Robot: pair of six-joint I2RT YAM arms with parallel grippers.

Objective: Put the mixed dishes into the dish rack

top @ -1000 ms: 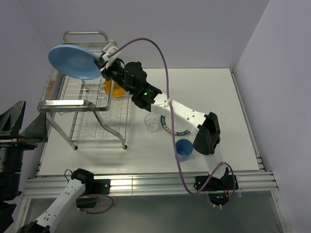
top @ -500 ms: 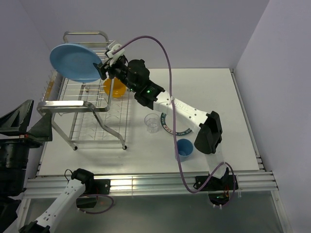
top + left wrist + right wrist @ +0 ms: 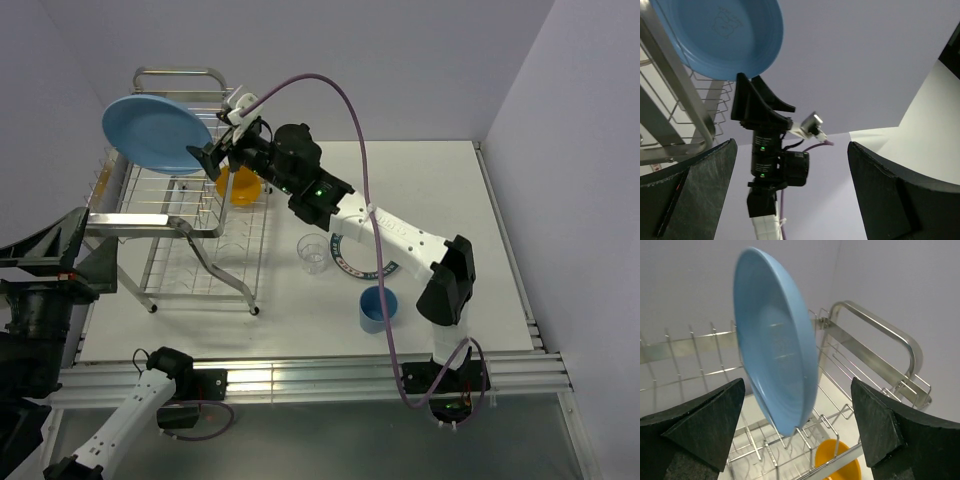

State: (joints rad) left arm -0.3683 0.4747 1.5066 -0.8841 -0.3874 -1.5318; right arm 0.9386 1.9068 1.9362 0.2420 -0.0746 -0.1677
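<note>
My right gripper moves back and down from the rack onto the near rim of the teal-rimmed plate [image 3: 350, 265] next, since the light-blue plate [image 3: 155, 132] stands between the rack's wires.
The light-blue plate [image 3: 155, 132] stands on edge in the upper tier of the silver wire dish rack [image 3: 150, 222], its lower rim between the tines [image 3: 790, 432]. My right gripper [image 3: 210, 157] is open just right of the plate, and its fingers [image 3: 695, 425] do not touch the plate [image 3: 775, 365]. The orange-yellow bowl [image 3: 240, 186] sits in the rack below the gripper. On the table are the clear glass [image 3: 313, 253], the teal-rimmed white plate [image 3: 350, 265] partly under the right arm, and the blue cup [image 3: 378, 308]. My left gripper [image 3: 75, 255] is open and empty at the rack's left.
The rack's tubular handle [image 3: 880, 330] rises behind the plate. The left wrist view looks up at the plate [image 3: 720, 35], the rack frame [image 3: 675, 95] and the right gripper [image 3: 757, 100]. The right arm's purple cable [image 3: 340, 95] arches over the table.
My right gripper has opened and let go of the blue plate, which now stands in the rack. The gripper drew back slightly to the right. The left arm shifted right.
</note>
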